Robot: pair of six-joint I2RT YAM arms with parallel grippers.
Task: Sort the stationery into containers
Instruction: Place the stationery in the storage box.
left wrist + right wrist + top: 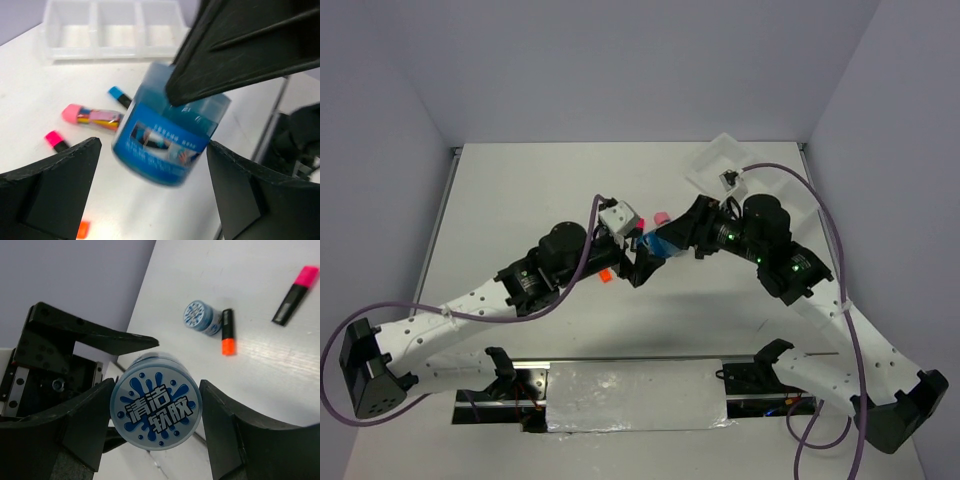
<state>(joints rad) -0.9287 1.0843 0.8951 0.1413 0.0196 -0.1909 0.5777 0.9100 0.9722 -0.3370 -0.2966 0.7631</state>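
Note:
The right gripper will next carry the blue patterned jar outward and then down into the tray's far end compartment (722, 159) and release it there, because that compartment is empty.
My right gripper (157, 390) is shut on a round blue patterned jar (156, 410) and holds it in the air above the table's middle (665, 247). My left gripper (152, 150) is open, its fingers (60, 185) wide apart on either side of the jar (165, 145) without touching it. A second blue jar (202, 317) lies on the table beside an orange-capped marker (227, 332). A pink-capped marker (295, 290), a blue-capped marker (119, 95) and a pink-capped brownish tube (92, 116) lie loose. The white three-compartment tray (112, 51) looks empty.
In the top view the tray (720, 160) sits at the far right, partly hidden behind the right arm. Both grippers meet over the table's middle (655, 250). Purple cables trail from both arms. The table's metal edge rail (272, 120) shows along the front.

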